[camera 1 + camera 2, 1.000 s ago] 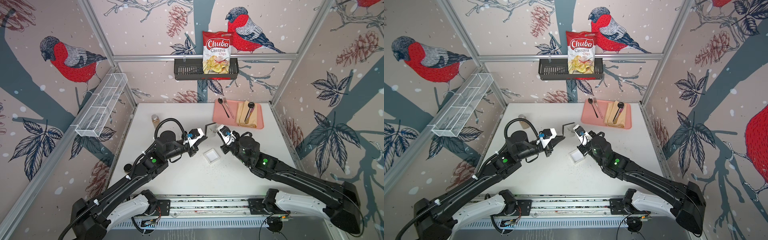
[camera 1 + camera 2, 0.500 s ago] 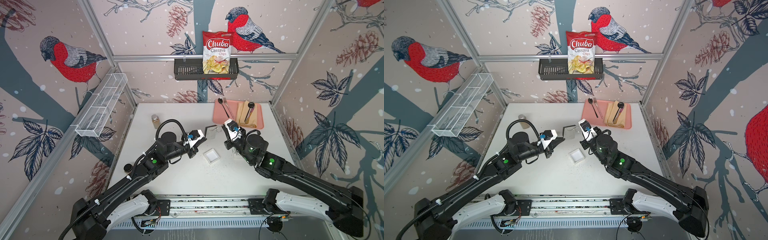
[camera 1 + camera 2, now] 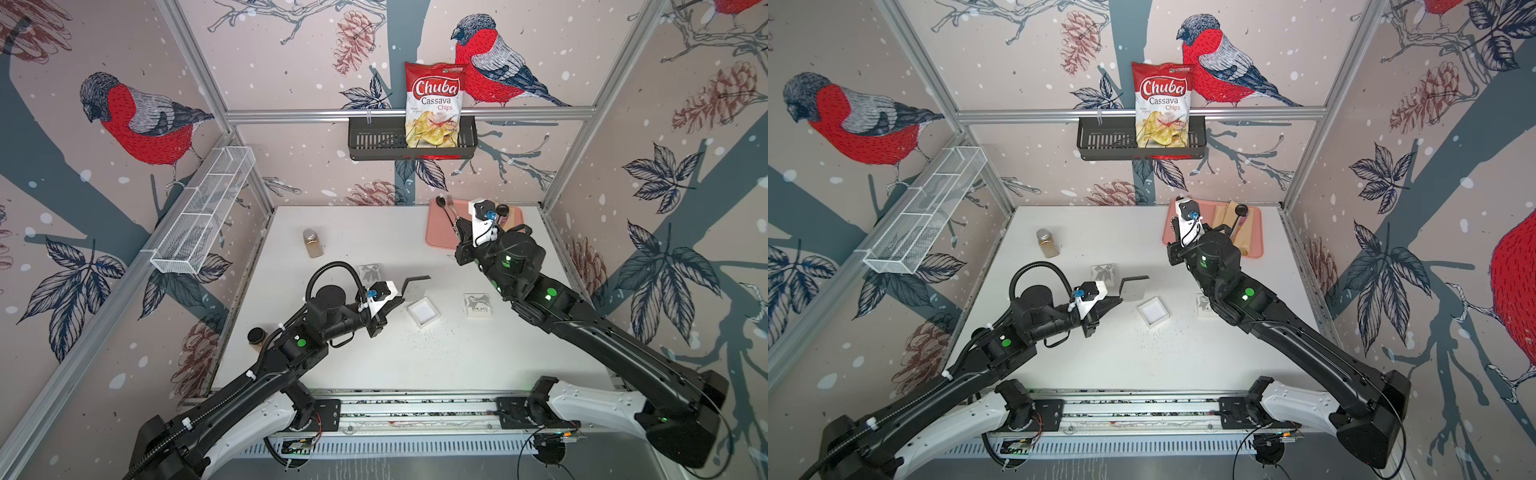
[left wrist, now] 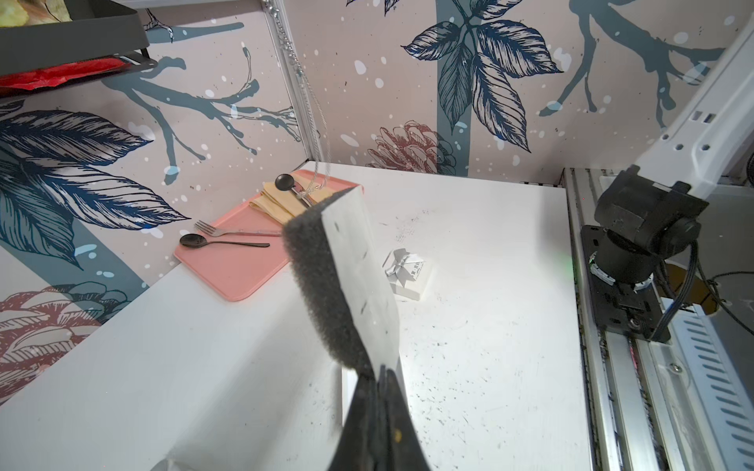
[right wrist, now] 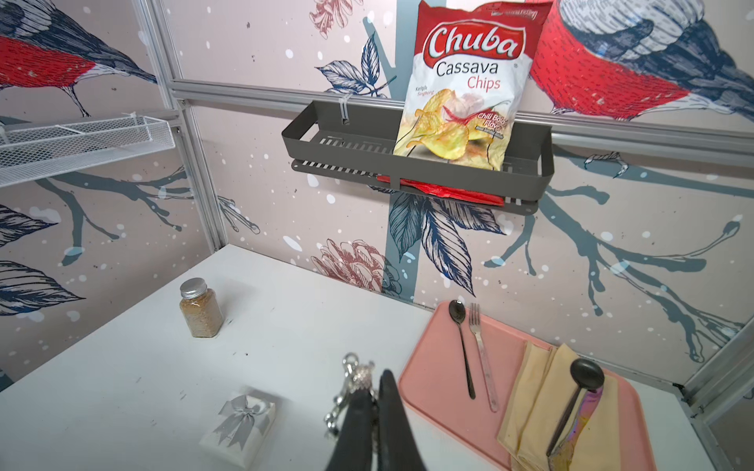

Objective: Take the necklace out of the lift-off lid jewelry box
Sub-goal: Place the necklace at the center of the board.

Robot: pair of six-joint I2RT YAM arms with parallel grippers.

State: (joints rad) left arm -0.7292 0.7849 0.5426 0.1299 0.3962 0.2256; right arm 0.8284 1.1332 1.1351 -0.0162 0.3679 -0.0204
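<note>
Next, my right gripper goes down, tipping its fingers down, to release the necklace on the bare tabletop [image 3: 453,273] beside the pink tray, as that spot lies below the gripper.
The lift-off lid jewelry box [image 3: 423,311] sits open on the white table, its white inside showing in both top views [image 3: 1153,311]. Its bow-topped lid [image 3: 478,305] lies to its right. My right gripper [image 5: 375,387] is shut on the silver necklace [image 5: 354,381], held high by the pink tray's near left corner [image 3: 458,227]. The chain hangs down in the left wrist view [image 4: 316,122]. Left of the box, my left gripper [image 3: 399,301] is shut on a corner of the box's foam insert [image 4: 347,265], black foam faced with white card.
A second bow-topped box [image 3: 370,272] stands behind my left gripper. A spice jar [image 3: 312,243] is at the back left. The pink tray [image 3: 436,237] holds cutlery and a napkin. A small dark jar [image 3: 257,336] sits by the left edge. A chips bag [image 3: 434,104] stands in the wall basket.
My right gripper has risen and swung back right from beside the box toward the pink tray, carrying the necklace. The lid now shows. The left arm has come down a little.
</note>
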